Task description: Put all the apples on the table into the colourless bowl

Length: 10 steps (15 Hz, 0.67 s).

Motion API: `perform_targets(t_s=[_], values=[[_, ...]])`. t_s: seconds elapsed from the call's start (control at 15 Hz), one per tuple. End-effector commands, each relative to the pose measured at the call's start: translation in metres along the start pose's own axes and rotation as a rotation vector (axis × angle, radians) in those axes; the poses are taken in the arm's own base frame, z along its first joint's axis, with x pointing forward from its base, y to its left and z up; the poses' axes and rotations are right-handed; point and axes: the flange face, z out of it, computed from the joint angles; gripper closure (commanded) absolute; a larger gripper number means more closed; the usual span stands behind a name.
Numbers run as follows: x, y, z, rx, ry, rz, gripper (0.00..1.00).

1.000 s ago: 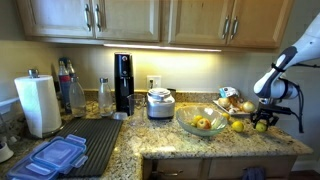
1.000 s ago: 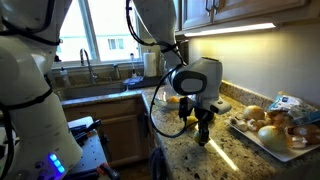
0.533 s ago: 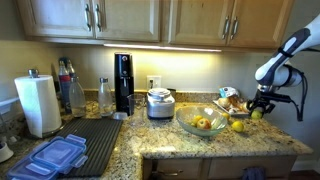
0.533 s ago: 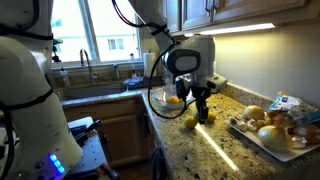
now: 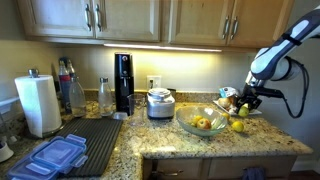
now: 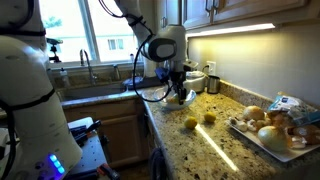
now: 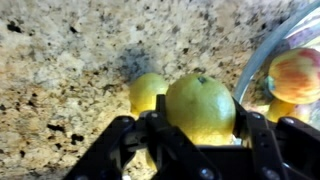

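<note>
Next, my gripper crosses the bowl's rim toward the right in the wrist view and lowers to release over the bowl's empty end (image 5: 186,117). This is because the bowl's apples leave that end clear.
My gripper (image 7: 200,124) is shut on a yellow apple (image 7: 201,100), held above the granite table (image 7: 60,90). In both exterior views the gripper (image 5: 244,101) (image 6: 178,92) hangs just beside the rim of the colourless bowl (image 5: 188,128) (image 6: 152,94). The bowl's glass rim (image 7: 256,58) curves at the right of the wrist view, with a reddish-yellow apple (image 7: 296,72) inside it. Apples (image 5: 202,124) lie in the bowl. A loose yellow apple (image 7: 146,92) lies on the table under the gripper; two loose yellow apples (image 6: 190,123) (image 6: 209,118) show on the stone in an exterior view.
A flat plate (image 6: 262,140) of onions and other vegetables sits near the loose yellow apples. A white cooker (image 5: 160,103), a black appliance (image 5: 122,82), bottles, a paper towel roll (image 5: 40,104), a dark drying mat (image 5: 95,138) and blue lids (image 5: 52,158) stand beyond the bowl. A sink (image 6: 100,88) lies behind.
The gripper has risen from the table with the yellow apple in it and travelled sideways to the bowl's rim. The loose yellow apples have not moved.
</note>
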Motion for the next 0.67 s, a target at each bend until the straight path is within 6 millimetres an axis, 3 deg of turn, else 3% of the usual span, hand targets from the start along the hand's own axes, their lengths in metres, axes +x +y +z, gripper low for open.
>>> perform_targets(t_s=[0.0,0.33,0.6], values=[[-0.03,-0.044,-0.007,0.02,0.015,-0.128,0.67],[-0.053,-0.113,0.005,0.043,0.012,-0.283,0.67],[-0.056,-0.156,0.021,0.065,0.058,-0.389,0.67]])
